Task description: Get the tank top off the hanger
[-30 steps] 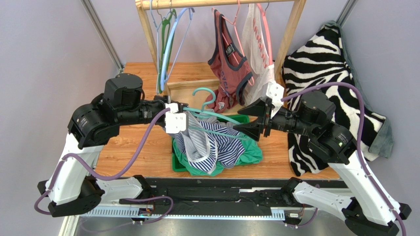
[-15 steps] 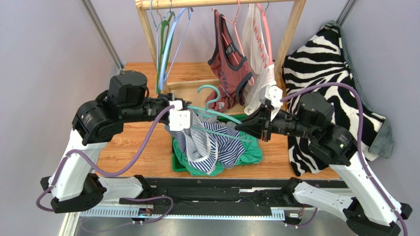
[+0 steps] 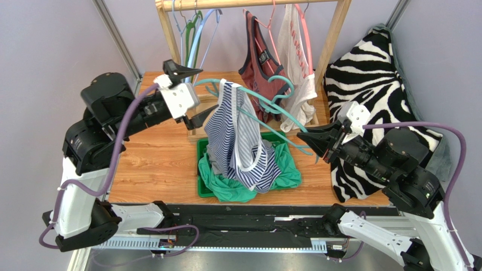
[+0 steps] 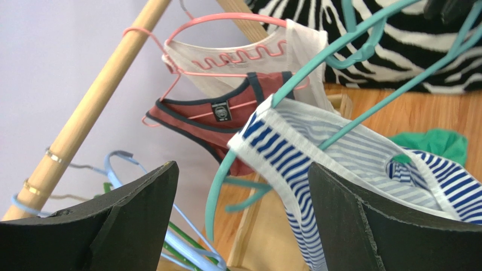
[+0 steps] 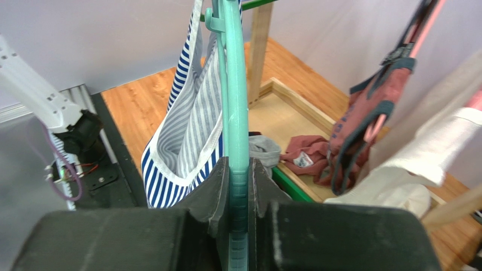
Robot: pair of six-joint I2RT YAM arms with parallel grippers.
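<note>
My left gripper moves across onto the tank top's striped strap (image 4: 294, 141) below the teal hanger next and closes, since the strap hangs to its right in the top view.
A blue-and-white striped tank top (image 3: 237, 138) hangs by its strap from a teal hanger (image 3: 288, 131) held up over the green bin (image 3: 199, 169); its hem rests in the bin. My right gripper (image 3: 313, 141) is shut on one end of the hanger (image 5: 235, 113), the striped top (image 5: 186, 124) draped just beyond its fingers. My left gripper (image 3: 203, 90) stands open and raised at the hanger's other end. In the left wrist view the striped strap (image 4: 294, 141) and the teal hanger (image 4: 218, 180) lie ahead of the open gripper (image 4: 243, 186), touching neither finger.
A wooden rack (image 3: 334, 39) at the back carries empty blue and green hangers (image 3: 192, 39), a maroon tank top (image 3: 260, 62) and a white top (image 3: 297, 51). A zebra blanket (image 3: 373, 73) lies at right. Green cloth (image 3: 285, 175) fills the bin.
My left gripper let go, opened wide and rose up and back to the left. My right gripper shut on the hanger and lifted it, so the striped top now hangs stretched.
</note>
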